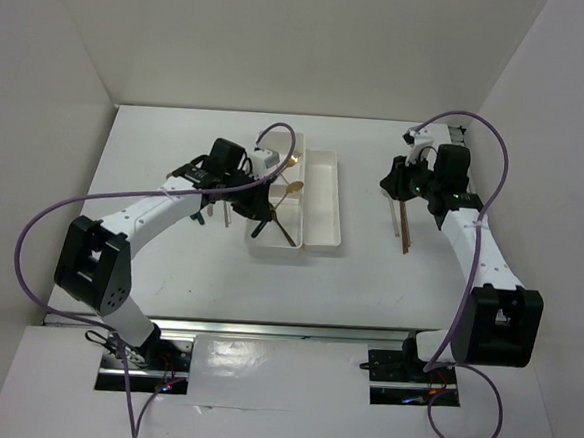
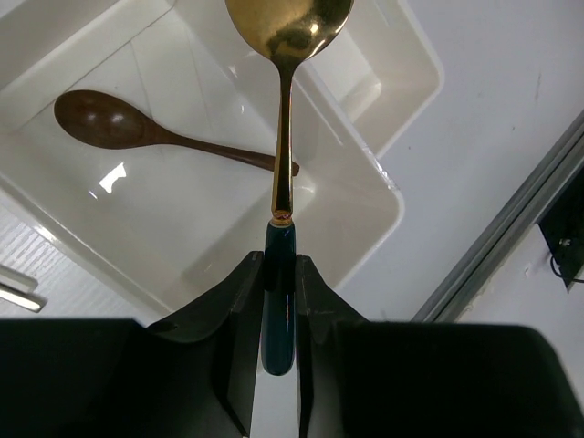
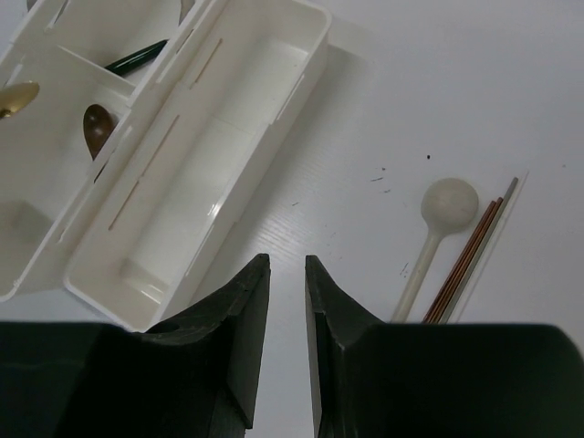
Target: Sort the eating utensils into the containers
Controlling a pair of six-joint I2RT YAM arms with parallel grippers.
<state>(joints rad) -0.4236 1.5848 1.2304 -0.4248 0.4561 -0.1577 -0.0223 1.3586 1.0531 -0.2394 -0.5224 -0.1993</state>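
Note:
The gold spoon in my left gripper goes down into the near section of the wide white tray (image 1: 275,228) next for release. This is because a brown wooden spoon lies there.
My left gripper (image 2: 279,260) is shut on the dark green handle of a gold spoon (image 2: 285,109). It holds the spoon above a compartment of the wide white tray (image 2: 365,228), where a brown wooden spoon (image 2: 119,123) lies. Beside it stands the long narrow tray (image 3: 219,164), with nothing showing in it. My right gripper (image 3: 287,265) hovers over bare table to the right of the trays, slightly open with nothing between its fingers. A white spoon (image 3: 438,228), brown chopsticks (image 3: 470,251) and a silver chopstick (image 3: 497,214) lie on the table just right of it.
In the right wrist view the wide tray (image 3: 87,68) also holds a dark green handle (image 3: 137,57), and the held spoon's gold bowl (image 3: 18,96) shows above the tray. White walls enclose the table (image 1: 169,261) on three sides. A metal rail (image 1: 294,331) runs along the near edge.

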